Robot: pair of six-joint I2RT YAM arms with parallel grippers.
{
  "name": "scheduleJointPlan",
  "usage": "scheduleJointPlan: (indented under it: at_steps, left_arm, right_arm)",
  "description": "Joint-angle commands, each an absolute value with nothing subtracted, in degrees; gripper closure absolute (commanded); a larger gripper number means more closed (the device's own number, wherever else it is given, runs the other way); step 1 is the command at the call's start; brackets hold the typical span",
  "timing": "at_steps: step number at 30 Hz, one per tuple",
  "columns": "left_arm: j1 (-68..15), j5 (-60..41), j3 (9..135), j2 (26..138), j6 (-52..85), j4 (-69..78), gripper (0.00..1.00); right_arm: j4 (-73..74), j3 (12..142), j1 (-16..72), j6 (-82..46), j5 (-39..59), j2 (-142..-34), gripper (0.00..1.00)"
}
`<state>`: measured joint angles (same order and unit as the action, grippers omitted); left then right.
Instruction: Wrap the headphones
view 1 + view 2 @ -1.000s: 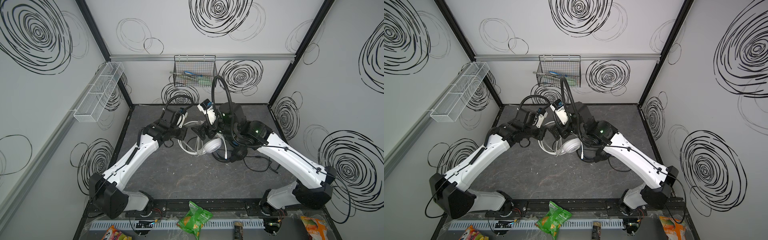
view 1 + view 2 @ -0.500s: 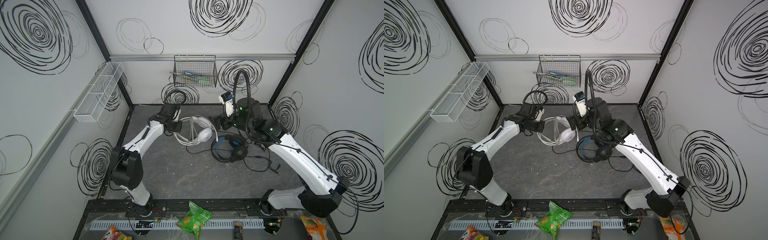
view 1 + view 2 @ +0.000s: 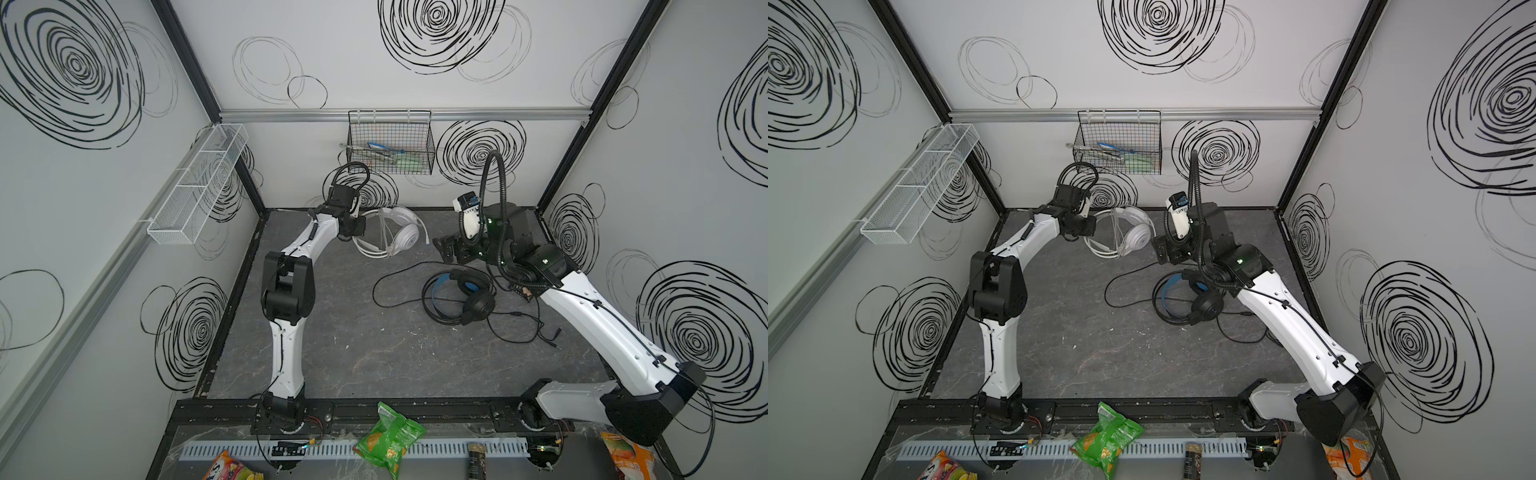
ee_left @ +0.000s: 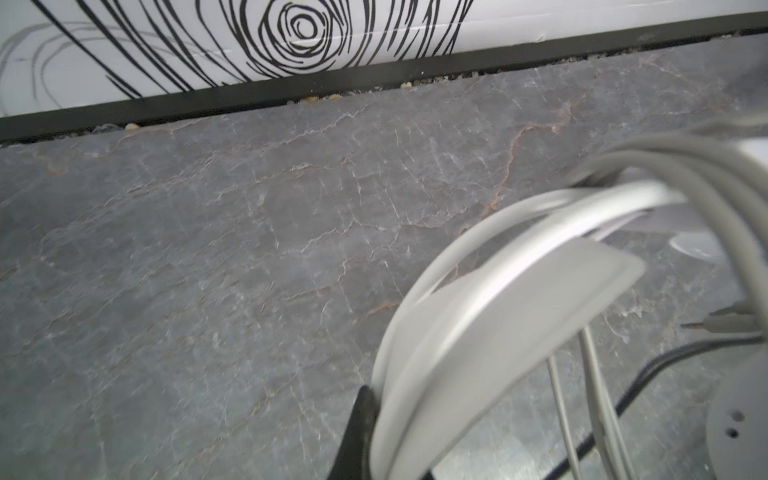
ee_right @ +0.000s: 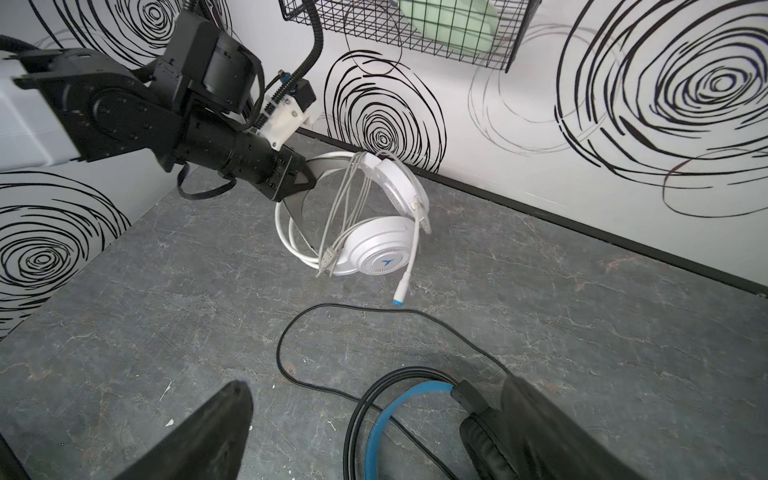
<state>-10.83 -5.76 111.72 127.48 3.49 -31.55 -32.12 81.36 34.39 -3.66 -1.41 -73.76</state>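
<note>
I will ease my left gripper down toward the back wall and release the white headphones' headband (image 4: 498, 311) on the bare floor below it, clear of the black cable.
The white headphones (image 3: 401, 237) (image 3: 1136, 235) (image 5: 374, 245) are near the back wall, their white cable looped round the headband (image 4: 498, 311). My left gripper (image 3: 359, 226) (image 3: 1090, 226) (image 5: 301, 183) (image 4: 386, 436) is shut on that headband. The boom mic (image 5: 405, 282) hangs from the upper ear cup. The black headphones (image 3: 473, 299) (image 3: 1204, 303) with a blue band (image 5: 399, 411) lie on the floor, and their black cable (image 3: 399, 286) (image 5: 291, 353) is spread loose. My right gripper (image 3: 446, 249) (image 3: 1163, 249) (image 5: 378, 390) hovers open above them, holding nothing.
A black wire basket (image 3: 390, 145) hangs on the back wall above the white headset. A white mesh shelf (image 3: 199, 183) is on the left wall. Snack bags (image 3: 388, 440) lie beyond the front rail. The black cable's plugs (image 3: 552, 336) trail to the right.
Both grippers were together at the white headset in the middle. The left arm has carried it toward the back wall, and the right gripper has drawn away to the right, uncovering the black headset.
</note>
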Motion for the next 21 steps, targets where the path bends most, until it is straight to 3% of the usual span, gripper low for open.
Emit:
scheduleJointPlan:
  at_steps: [1, 4, 21]
  left_arm:
    - [-9.61, -9.33, 118.68, 130.70, 2.20, -29.38, 1.00]
    - [-8.51, -9.59, 125.02, 135.38, 2.43, -30.72, 1.00]
    - [-5.94, -10.95, 125.93, 139.89, 3.44, -26.44, 1.00]
  right_arm:
    - [-30.71, 80.70, 32.96, -4.33, 0.04, -72.70, 0.03]
    - [-31.58, 80.39, 31.62, -3.72, 0.57, -72.72, 0.03]
    - [-30.84, 81.69, 30.32, -4.14, 0.55, -76.59, 0.03]
